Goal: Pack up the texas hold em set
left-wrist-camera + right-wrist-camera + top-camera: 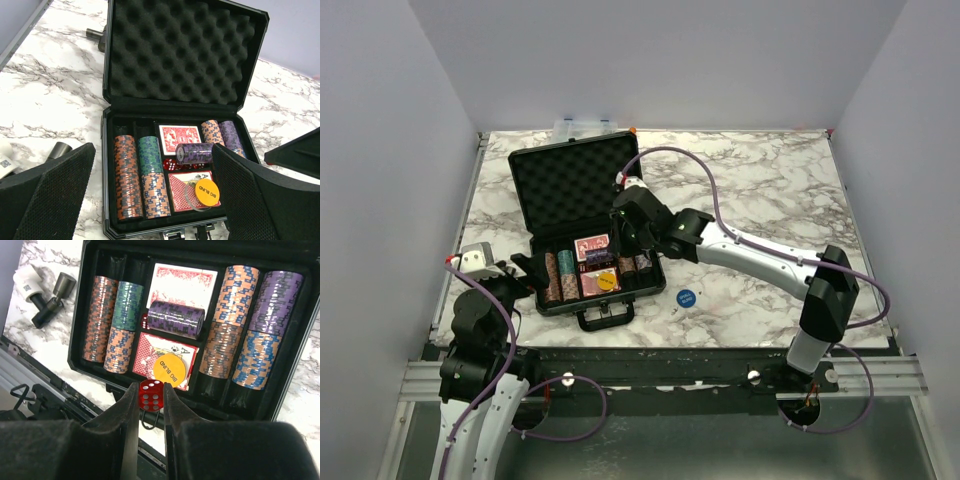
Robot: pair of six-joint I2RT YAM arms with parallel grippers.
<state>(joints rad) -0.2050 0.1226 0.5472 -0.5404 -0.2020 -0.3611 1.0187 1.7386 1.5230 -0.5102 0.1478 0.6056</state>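
The slot's near end (631, 284) (205, 388) beside the brown chips is empty. I will lower my right gripper toward the right in the wrist view and let go of the die there.
The black briefcase (528, 215) lies open with its foam lid (180, 50) upright. Its tray holds rows of poker chip stacks (125, 175), two red-backed card decks (179, 136), a purple chip stack (176, 318) lying loose across the middle, a yellow "BIG BLIND" button (169, 369) and red dice (169, 164). My right gripper (151, 392) is shut on one red die (151, 396), held above the case's front edge. My left gripper (152, 150) is open and empty, at the case's front left. The blue round button (685, 297) lies on the table to the right of the case.
A clear plastic box (582, 127) stands behind the lid at the table's back edge. A white and black cylinder piece (45, 295) lies on the marble left of the case. The case handle (605, 318) points to the near table edge.
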